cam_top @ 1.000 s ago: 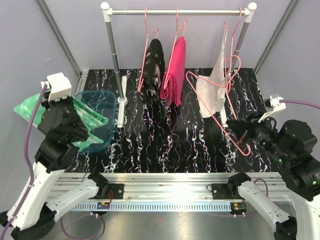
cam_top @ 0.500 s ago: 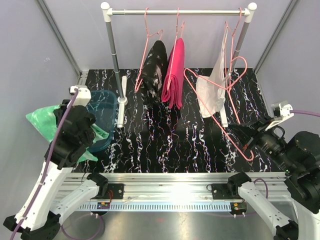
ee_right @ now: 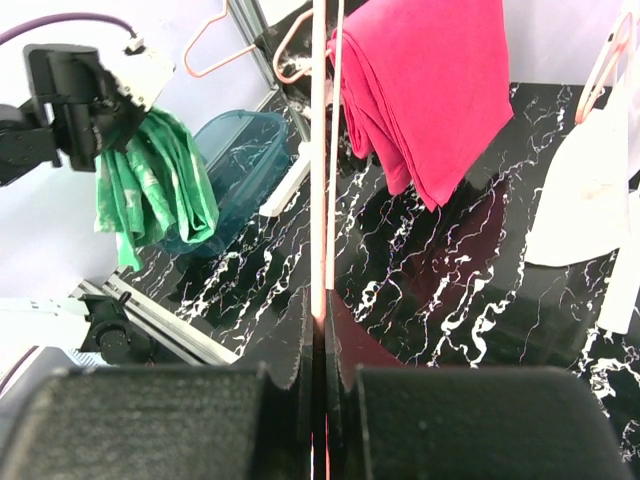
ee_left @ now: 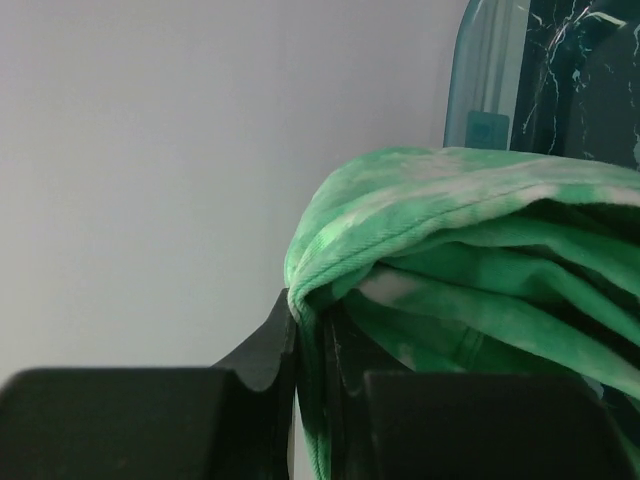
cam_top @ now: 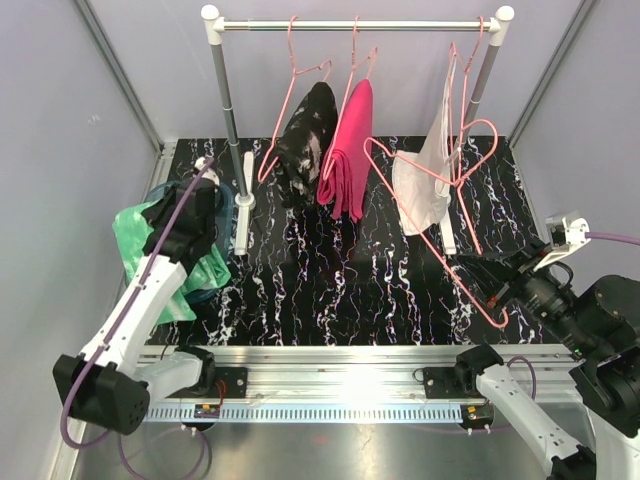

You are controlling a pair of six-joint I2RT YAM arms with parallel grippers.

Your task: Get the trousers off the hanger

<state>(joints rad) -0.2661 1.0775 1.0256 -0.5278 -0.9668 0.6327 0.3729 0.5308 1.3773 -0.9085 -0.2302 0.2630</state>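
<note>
The mint green trousers hang partly outside the blue basin [cam_top: 222, 195]. I will move my left gripper down and to the right in the top view next, over the basin, to release them.
The mint green trousers [cam_top: 140, 245] hang bunched from my left gripper [cam_top: 165, 235], which is shut on a fold of them [ee_left: 450, 230] beside the blue basin [cam_top: 222, 195]. The black speckled trousers [cam_top: 305, 135] and the magenta trousers [cam_top: 345, 150] hang on pink hangers on the rail [cam_top: 360, 24]. My right gripper [cam_top: 490, 285] is shut on the wire of an empty pink hanger [cam_top: 430, 240], which slants up from the table's right side. In the right wrist view the wire [ee_right: 320, 150] runs straight out between the closed fingers [ee_right: 322, 320].
A white garment [cam_top: 425, 185] hangs at the right end of the rail with more pink hangers. The rack's grey post [cam_top: 228, 100] stands next to the basin. Grey walls close in left, right and behind.
My left arm has swung the green trousers down and in toward the basin's near left side. The right gripper has drawn back slightly with the empty hanger. The hanging trousers sway.
</note>
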